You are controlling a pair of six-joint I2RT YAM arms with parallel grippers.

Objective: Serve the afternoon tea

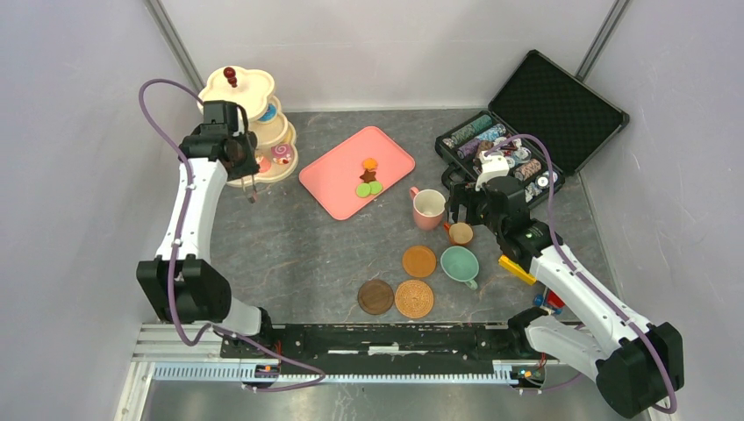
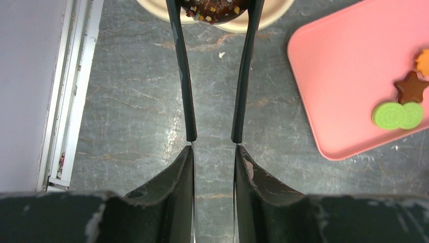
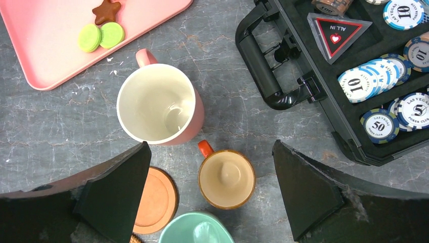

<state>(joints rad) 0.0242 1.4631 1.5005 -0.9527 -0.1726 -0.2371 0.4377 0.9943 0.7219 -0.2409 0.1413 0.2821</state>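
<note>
My left gripper carries the tongs outward over the bare near part of the stand's middle level [image 1: 270, 133] next and releases the chocolate pastry.
The cream three-tier stand [image 1: 248, 123] with a red knob stands at the back left, with pastries on its tiers. My left gripper [image 2: 214, 149] is shut on black tongs [image 2: 188, 91], whose tips hold a chocolate sprinkled pastry [image 2: 215, 10] over the stand's bottom plate [image 2: 275, 10]. The pink tray [image 2: 354, 76] holds green rounds [image 2: 397, 115] and a brown star [image 2: 411, 87]. My right gripper [image 3: 210, 147] hangs open above the small brown cup [image 3: 226, 178], holding nothing. The pink cup [image 3: 157, 104], the teal cup [image 3: 195, 230] and an orange-brown coaster [image 3: 154, 200] lie around it.
An open black case of poker chips [image 1: 526, 132] sits at the back right. A yellow block [image 1: 518, 269] lies beside the right arm. Two more coasters [image 1: 375, 296] lie near the front. Grey walls close in both sides.
</note>
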